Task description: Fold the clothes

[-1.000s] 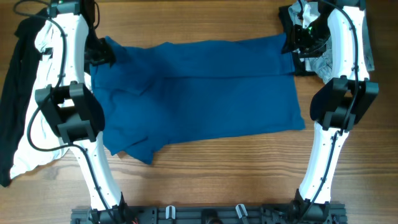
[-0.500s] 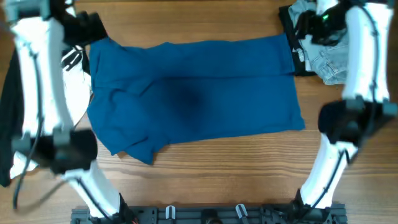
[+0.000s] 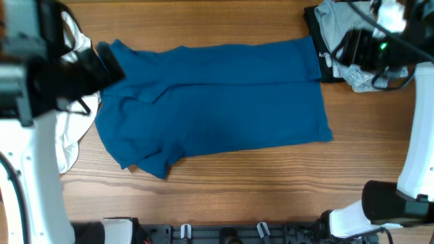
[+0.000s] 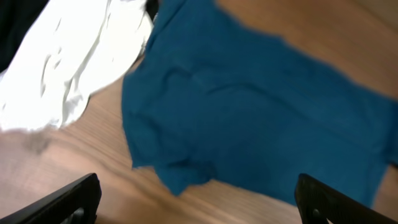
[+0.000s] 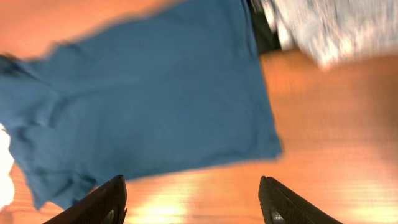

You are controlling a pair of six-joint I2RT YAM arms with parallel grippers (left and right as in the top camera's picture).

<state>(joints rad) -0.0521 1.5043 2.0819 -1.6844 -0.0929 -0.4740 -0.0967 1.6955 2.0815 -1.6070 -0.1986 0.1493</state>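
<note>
The left gripper lowers and moves back onto the crumpled flap at the shirt's near edge next.
A large deep-blue shirt lies folded lengthwise across the middle of the wooden table; it also shows in the left wrist view and the right wrist view. A white top lies at its left edge, also in the left wrist view. Pale denim jeans on a black garment lie at the back right. My left gripper is open and empty, raised above the shirt's left end. My right gripper is open and empty, raised above the shirt's right end.
The wooden table shows in front of the shirt. The arm bases and a black rail stand along the front edge. A black garment corner lies at the far left in the left wrist view.
Both arms have lifted up and away from the shirt's far corners toward the camera. The shirt has stayed in place, lying flat.
</note>
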